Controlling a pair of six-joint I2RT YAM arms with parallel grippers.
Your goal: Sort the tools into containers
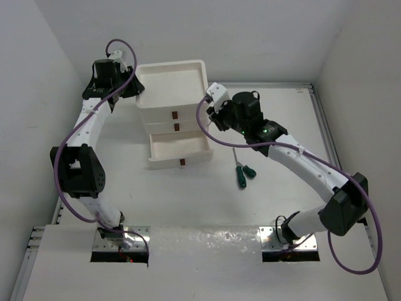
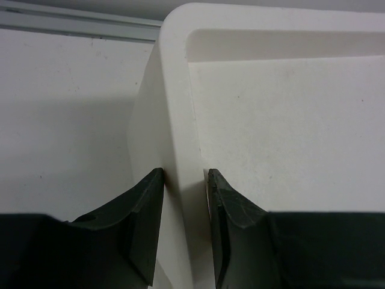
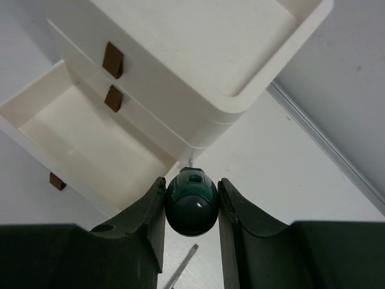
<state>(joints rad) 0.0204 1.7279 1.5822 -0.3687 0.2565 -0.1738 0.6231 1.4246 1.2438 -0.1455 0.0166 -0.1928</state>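
Observation:
The bottom drawer (image 1: 178, 145) (image 3: 90, 135) is open and empty, so I will move my right gripper to the left in the top view, lower the screwdriver inside and let go.
The white stacked containers (image 1: 170, 119) stand at the back middle, with a shallow top tray (image 1: 170, 83) and the bottom drawer (image 1: 178, 145) pulled out. My left gripper (image 1: 134, 89) is at the tray's left rim; in the left wrist view it (image 2: 183, 174) is shut on the rim wall (image 2: 177, 108). My right gripper (image 3: 191, 183) is shut on a dark green screwdriver handle (image 3: 191, 203), hanging just right of the open drawer (image 3: 90, 135). In the top view it (image 1: 216, 116) sits beside the unit's right side. Two more green-handled screwdrivers (image 1: 240, 175) lie on the table.
Brown tabs (image 3: 112, 59) mark the drawer fronts. A thin metal shaft (image 3: 183, 268) lies on the table under the right gripper. White walls close in on the left and right, and a metal rail (image 1: 322, 125) runs along the table's right edge.

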